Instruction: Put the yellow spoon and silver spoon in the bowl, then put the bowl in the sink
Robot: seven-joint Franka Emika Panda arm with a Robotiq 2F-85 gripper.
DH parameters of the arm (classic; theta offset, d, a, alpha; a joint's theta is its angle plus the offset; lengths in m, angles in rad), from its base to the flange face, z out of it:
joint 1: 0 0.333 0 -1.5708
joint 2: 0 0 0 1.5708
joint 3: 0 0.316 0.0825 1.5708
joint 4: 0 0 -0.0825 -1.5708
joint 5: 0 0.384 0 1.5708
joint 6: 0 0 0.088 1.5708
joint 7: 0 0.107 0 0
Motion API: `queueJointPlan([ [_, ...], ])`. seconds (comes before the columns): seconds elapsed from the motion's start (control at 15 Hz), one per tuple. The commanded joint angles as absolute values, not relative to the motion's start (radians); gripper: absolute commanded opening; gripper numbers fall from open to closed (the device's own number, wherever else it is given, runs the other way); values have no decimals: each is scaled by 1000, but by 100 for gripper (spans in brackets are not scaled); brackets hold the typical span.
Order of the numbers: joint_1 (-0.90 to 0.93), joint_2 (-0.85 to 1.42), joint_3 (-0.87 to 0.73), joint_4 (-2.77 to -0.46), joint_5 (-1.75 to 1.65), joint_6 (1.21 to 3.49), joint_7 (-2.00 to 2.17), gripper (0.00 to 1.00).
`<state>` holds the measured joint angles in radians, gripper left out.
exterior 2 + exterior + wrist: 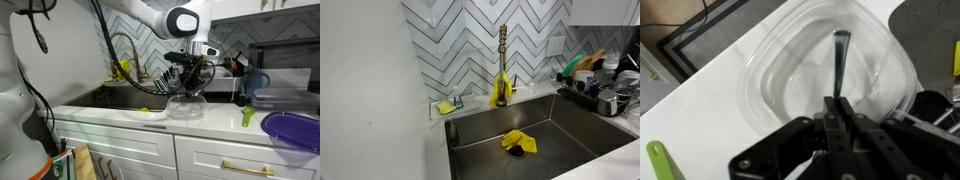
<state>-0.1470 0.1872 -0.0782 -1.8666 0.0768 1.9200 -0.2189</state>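
My gripper will next lower the silver spoon (839, 62) into the open clear bowl, since the spoon is over it, and then let go of the handle.
A clear plastic bowl (790, 70) stands on the white counter; it also shows in an exterior view (185, 106). My gripper (838, 105) hangs right above it, shut on the handle of the silver spoon (839, 62), which points down into the bowl. The gripper also shows in an exterior view (190, 78). A yellow-green spoon (662, 160) lies on the counter beside the bowl, likely the green item in an exterior view (152, 112). The steel sink (575, 125) holds a yellow glove (517, 141) over its drain.
A brass faucet (502, 60) stands behind the sink, and a dish rack (600, 88) is beside it. A purple lid (295, 130), the yellow-green spoon (247, 117) and a clear container (285, 97) sit on the counter past the clear bowl.
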Motion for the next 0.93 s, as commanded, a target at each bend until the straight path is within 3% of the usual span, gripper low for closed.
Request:
queueJointPlan([
  [0.0, -128, 177, -74, -1899, 104, 1937, -142, 2],
  [0.87, -118, 181, -83, -1957, 78, 1950, -110, 2],
])
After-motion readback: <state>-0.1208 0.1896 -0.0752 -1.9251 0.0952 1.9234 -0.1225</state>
